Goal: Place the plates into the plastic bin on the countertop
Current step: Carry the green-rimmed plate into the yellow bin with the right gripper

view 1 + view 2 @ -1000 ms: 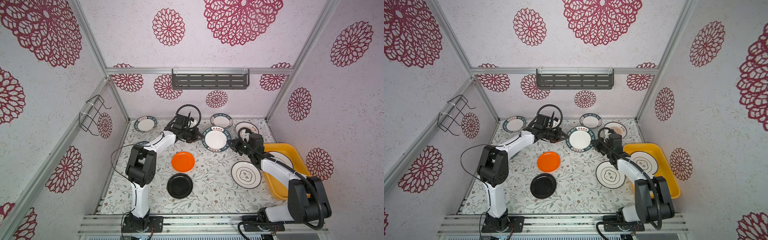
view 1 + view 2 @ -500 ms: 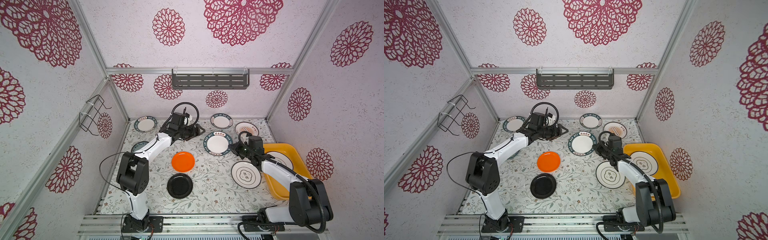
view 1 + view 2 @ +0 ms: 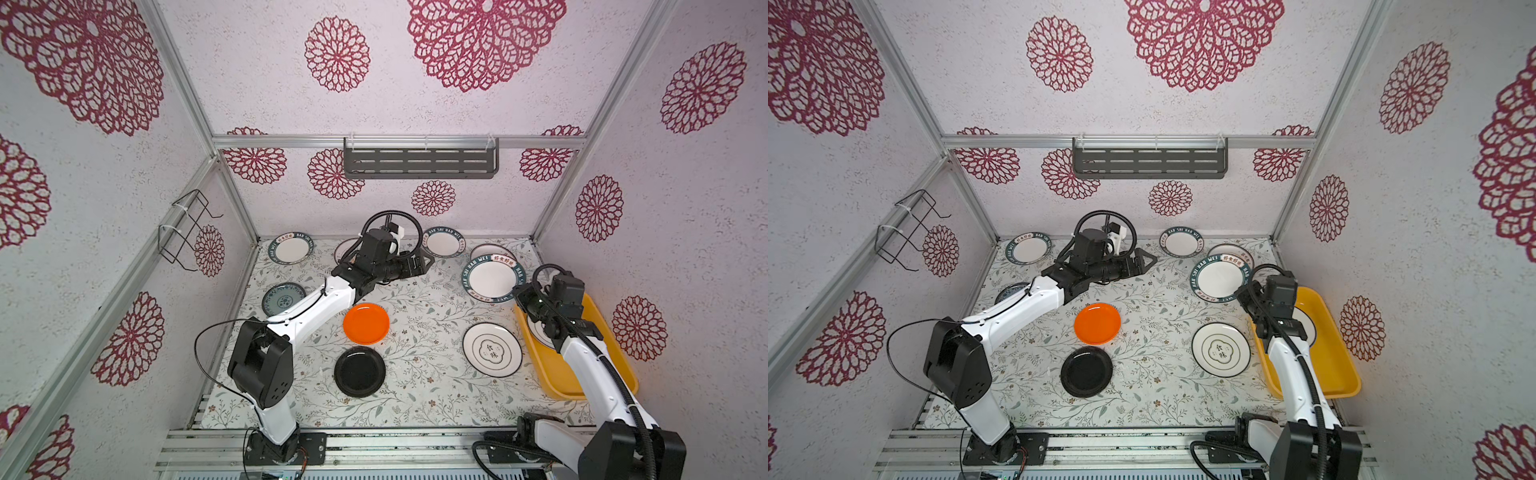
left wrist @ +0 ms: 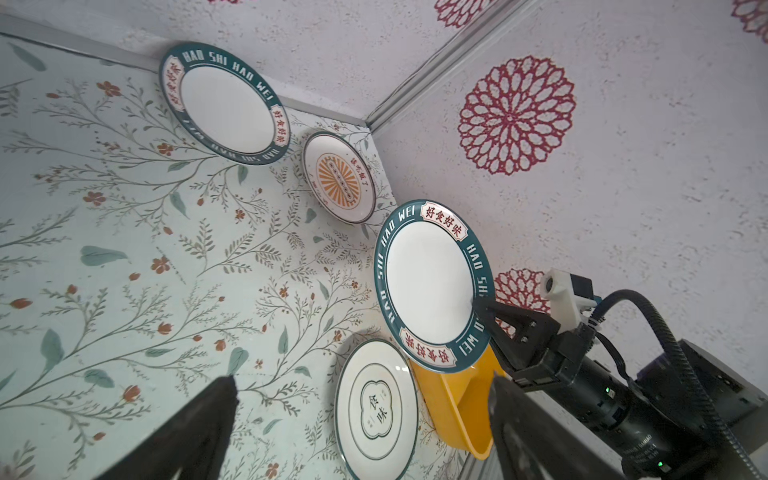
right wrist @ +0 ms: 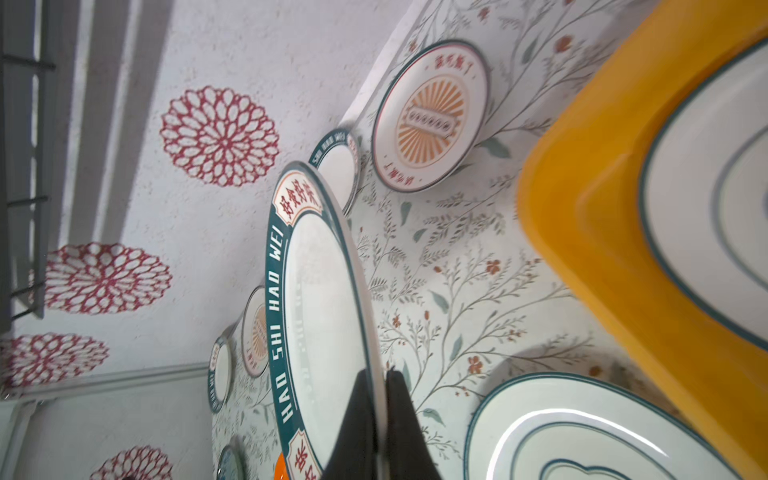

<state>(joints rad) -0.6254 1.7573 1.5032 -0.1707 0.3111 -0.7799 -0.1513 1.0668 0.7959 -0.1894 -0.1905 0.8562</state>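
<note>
The plate (image 3: 1305, 326) (image 5: 720, 196) lying in the bin is off to the right of my gripper, so next I will move my right gripper to the right and back over the bin and lower it to release the white plate's green rim.
My right gripper (image 5: 376, 374) is shut on the rim of a white plate with a teal lettered rim (image 3: 492, 279), holding it tilted above the countertop (image 3: 424, 332) beside the yellow-orange plastic bin (image 3: 615, 353). One plate (image 5: 706, 208) lies in the bin, partly hidden by my right arm in both top views. My left gripper (image 3: 424, 262) stands open and empty near the back middle, apart from the held plate (image 4: 428, 286). On the countertop lie an orange plate (image 3: 366, 323), a black plate (image 3: 360, 372) and a white plate with black characters (image 3: 492, 349).
A blue-floral plate (image 3: 282, 297) lies at the left. Teal-rimmed plates (image 3: 291, 248) (image 3: 444, 242) and a sunburst plate (image 4: 338, 178) sit along the back wall. Above them hangs a dark slotted shelf (image 3: 419, 162). A wire rack (image 3: 187, 232) is on the left wall.
My left gripper opened and let go of the teal-rimmed plate. My right gripper, still shut on its rim, carried the plate to the right, toward the bin.
</note>
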